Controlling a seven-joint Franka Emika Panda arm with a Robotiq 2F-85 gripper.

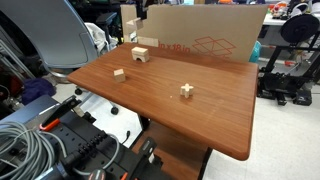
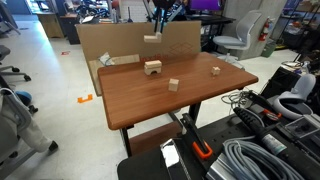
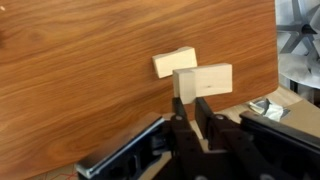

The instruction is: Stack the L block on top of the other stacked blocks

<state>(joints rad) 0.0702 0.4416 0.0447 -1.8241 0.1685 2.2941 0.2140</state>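
Note:
The robot's gripper needs to go down next until the L block and the stack's top [image 2: 152, 64] [image 3: 174, 62] meet, and then it needs to let go.
My gripper [image 3: 190, 102] is shut on the L block [image 3: 208, 78], a pale wooden piece held by its short upright part. In an exterior view the gripper [image 2: 152, 30] holds the L block [image 2: 152, 39] in the air above the other stacked blocks [image 2: 152, 67], with a clear gap between them. The stack stands near the table's far edge and also shows in an exterior view [image 1: 141, 54]. In the wrist view the stack's top [image 3: 172, 62] lies just behind and left of the held block.
A tiny pale cube [image 1: 119, 72] [image 2: 173, 84] and a cross-like wooden piece [image 1: 186, 90] [image 2: 215, 70] lie on the brown table [image 1: 200, 120]. A cardboard box [image 1: 205, 35] stands behind the table's far edge. Chairs and cables surround the table.

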